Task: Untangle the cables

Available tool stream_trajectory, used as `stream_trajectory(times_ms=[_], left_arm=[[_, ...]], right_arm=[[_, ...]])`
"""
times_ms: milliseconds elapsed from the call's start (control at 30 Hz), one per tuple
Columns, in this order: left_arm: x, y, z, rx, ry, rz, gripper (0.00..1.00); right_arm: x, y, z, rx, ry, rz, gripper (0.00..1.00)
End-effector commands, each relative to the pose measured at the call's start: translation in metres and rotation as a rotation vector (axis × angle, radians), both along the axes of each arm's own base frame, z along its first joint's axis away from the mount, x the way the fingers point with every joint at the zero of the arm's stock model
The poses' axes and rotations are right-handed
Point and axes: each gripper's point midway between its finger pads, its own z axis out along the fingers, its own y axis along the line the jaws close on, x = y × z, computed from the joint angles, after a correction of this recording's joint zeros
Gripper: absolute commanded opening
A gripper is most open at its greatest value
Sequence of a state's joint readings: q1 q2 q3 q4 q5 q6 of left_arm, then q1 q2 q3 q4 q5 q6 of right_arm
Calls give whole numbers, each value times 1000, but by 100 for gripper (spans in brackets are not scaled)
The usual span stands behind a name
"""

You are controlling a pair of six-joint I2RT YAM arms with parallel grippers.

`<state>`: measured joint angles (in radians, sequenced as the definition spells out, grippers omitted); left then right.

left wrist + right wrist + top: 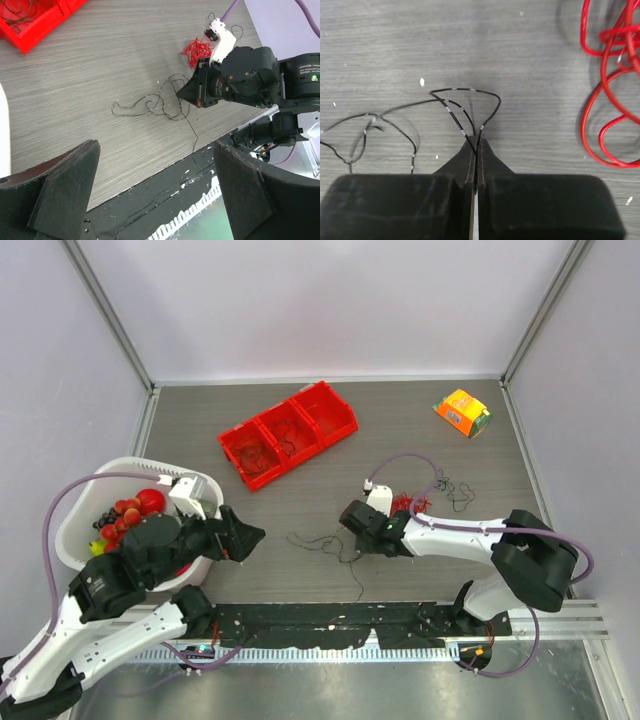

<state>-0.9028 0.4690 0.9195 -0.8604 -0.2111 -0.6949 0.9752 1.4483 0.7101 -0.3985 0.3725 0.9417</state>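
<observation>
I need to lift my right gripper with the black cable next and move it outward over the red bin's middle section (287, 435), where there are already thin wires.
A thin black cable (322, 542) lies in loose loops at the middle of the table, with a tail running toward the near edge. My right gripper (476, 146) is shut on a loop of this black cable (464, 95) at its right end, low on the table (350, 523). Just behind that gripper sits a red cable clump (403, 504), at the right edge of the right wrist view (607, 80). Another dark cable (458, 493) lies further right. My left gripper (156, 150) hangs open and holds nothing, left of the black cable (150, 106) and apart from it.
A red three-compartment bin (336, 430) with thin wires inside stands at the back. A white basket (118, 466) of toy fruit sits at the left under my left arm. An orange box (462, 411) lies at the back right. A black rail (330, 622) borders the near edge.
</observation>
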Motion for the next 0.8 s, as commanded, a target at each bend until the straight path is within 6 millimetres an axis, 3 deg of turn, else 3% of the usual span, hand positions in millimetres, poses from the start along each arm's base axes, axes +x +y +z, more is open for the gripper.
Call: stream_trajectory(times_ms=[0, 300, 333, 367, 400, 433, 567, 667, 700, 767], left_arm=[[-3, 20, 20, 12, -73, 25, 100], [-9, 53, 21, 24, -130, 96, 100], [-11, 55, 22, 7, -138, 98, 100], [-13, 57, 25, -24, -152, 101, 100], [-15, 57, 24, -41, -156, 96, 100], [-15, 58, 23, -57, -164, 101, 100], [-21, 65, 30, -121, -214, 105, 100], [-22, 76, 33, -167, -245, 143, 100], [-23, 78, 34, -179, -252, 147, 100], [-25, 81, 34, -193, -257, 151, 100]], right_arm=[[39, 7, 36, -56, -186, 6, 1], [113, 31, 152, -111, -492, 56, 1], [120, 32, 153, -130, -499, 56, 1], [131, 32, 169, -133, -530, 46, 1], [140, 32, 170, -140, -536, 35, 1], [149, 37, 187, -136, -567, 44, 1], [180, 48, 220, -137, -641, 51, 1], [203, 55, 229, -166, -665, 63, 1], [210, 60, 241, -157, -689, 58, 1], [226, 67, 239, -199, -701, 59, 1]])
